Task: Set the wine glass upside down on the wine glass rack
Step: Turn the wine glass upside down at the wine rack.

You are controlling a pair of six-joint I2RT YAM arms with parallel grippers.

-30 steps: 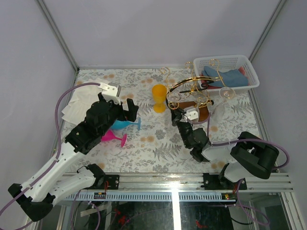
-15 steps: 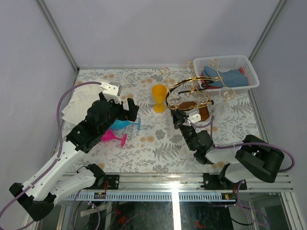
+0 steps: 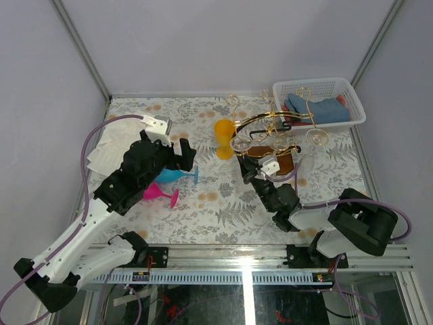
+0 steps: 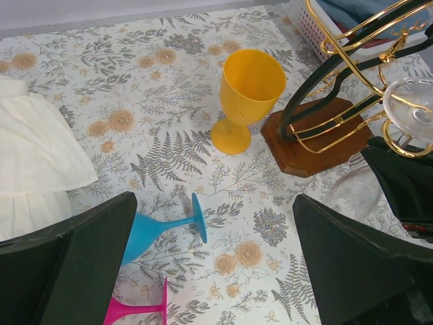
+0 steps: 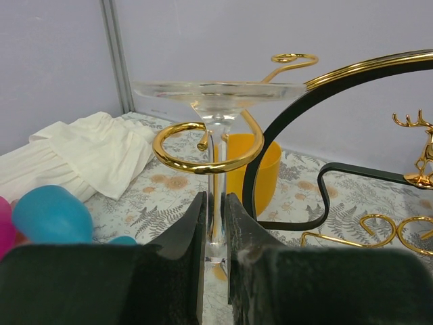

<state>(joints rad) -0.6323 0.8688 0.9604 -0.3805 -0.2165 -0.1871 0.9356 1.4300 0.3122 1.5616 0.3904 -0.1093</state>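
The robot's right gripper should next lower the glass's foot onto the gold wire curl [image 3: 241, 143] [image 5: 203, 166] and release, as the curl lies between the gripper and the foot, which is still clear above the curl.
The clear wine glass [image 5: 216, 91] hangs upside down, foot on top, with my right gripper [image 5: 215, 203] shut on its stem. The stem stands inside a gold wire curl [image 5: 203, 166] of the wine glass rack [image 5: 284, 128], and the foot sits just above that curl. From above, the foot [image 3: 240, 143] is at the left end of the rack [image 3: 287, 161], with the right gripper [image 3: 252, 166] just below it. My left gripper [image 4: 215, 203] is open and empty, hovering over the table left of the rack [image 4: 312, 142].
A yellow cup [image 3: 224, 137] stands upright just left of the rack. A blue glass [image 3: 177, 176] and a pink glass [image 3: 159, 195] lie under the left arm. White cloth [image 3: 108, 149] lies far left. A white basket [image 3: 318, 101] with blue cloth sits behind the rack.
The right gripper has kept the glass at the rack's left curl, with the foot still over it. The left arm has not moved.
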